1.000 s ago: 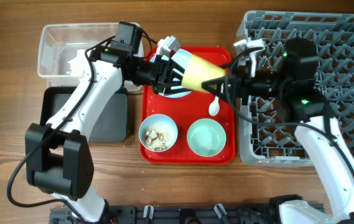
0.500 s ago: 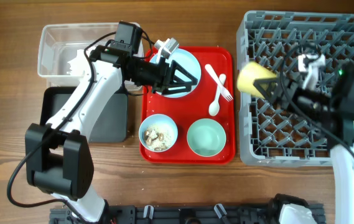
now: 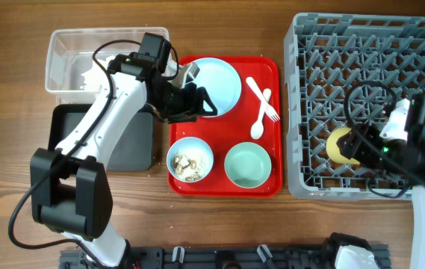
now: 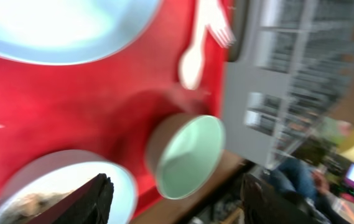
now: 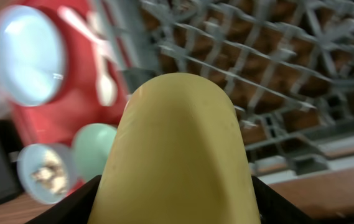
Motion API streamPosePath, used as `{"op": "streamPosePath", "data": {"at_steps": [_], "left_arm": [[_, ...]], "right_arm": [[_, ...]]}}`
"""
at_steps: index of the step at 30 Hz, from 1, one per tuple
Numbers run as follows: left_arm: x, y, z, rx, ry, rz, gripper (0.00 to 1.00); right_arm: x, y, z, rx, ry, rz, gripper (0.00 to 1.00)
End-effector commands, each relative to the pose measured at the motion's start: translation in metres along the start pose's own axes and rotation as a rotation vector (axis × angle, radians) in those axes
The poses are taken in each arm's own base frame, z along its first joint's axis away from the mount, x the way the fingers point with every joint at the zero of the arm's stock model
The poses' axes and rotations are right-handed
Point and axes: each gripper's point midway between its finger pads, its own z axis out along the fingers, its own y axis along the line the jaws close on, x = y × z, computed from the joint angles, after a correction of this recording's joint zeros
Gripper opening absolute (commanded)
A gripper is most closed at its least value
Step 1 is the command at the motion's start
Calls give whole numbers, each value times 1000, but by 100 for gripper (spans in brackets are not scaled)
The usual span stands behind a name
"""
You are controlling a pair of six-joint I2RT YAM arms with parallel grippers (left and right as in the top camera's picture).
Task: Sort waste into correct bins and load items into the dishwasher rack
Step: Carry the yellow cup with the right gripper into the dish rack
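My right gripper shifts toward the red tray next, where the rack's near corner (image 3: 320, 166) (image 5: 249, 134) stands empty, before it lowers the yellow cup in.
My right gripper (image 3: 355, 143) is shut on the yellow cup (image 3: 340, 143), which fills the right wrist view (image 5: 180, 143), low over the front of the grey dishwasher rack (image 3: 361, 45). My left gripper (image 3: 195, 101) is open and empty over the left edge of the pale blue plate (image 3: 219, 84); in its wrist view the left jaw hangs over the bowl of food scraps. A bowl of food scraps (image 3: 190, 160), the empty bowl (image 3: 248, 164), the spoon (image 3: 258, 125) and the fork (image 3: 261, 97) lie on the red tray. The red wrapper is out of view.
The red serving tray (image 3: 272, 67) sits between the rack and the bins. The clear tub (image 3: 70, 48) at the back left holds a white tissue (image 3: 92, 75). The black tray (image 3: 134, 142) lies in front of the tub, under my left arm.
My right gripper carried the yellow cup from over the red tray rightward to the rack's front part. My left gripper drew back from the plate's middle toward its left edge.
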Motion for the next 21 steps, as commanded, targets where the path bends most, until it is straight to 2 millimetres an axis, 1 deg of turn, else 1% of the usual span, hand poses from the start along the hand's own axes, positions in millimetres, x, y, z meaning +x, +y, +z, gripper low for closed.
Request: {"op": "streamPosePath", "data": {"at_steps": [1,5,9,13,17,21], "left_arm": [[-8,20,-9,-152,-58,27,69],[-9,20,-9,-152,-61,29,69],[-10,20,-9,-151,-63,30,69],[-10,20,-9,-151,-63,31,69],[-10,20,-9,-152,-62,30,69],[-10,20,-9,-152,-62,30,69]], "right_arm": [[-7,-18,17,114,55,19,43],[-1,-17,42,137,166,2,44],[10,-5,62,144,258,-56,44],[19,7,75,175,311,-102,44],[24,4,84,268,328,-103,44],[26,4,88,289,343,-103,45]]}}
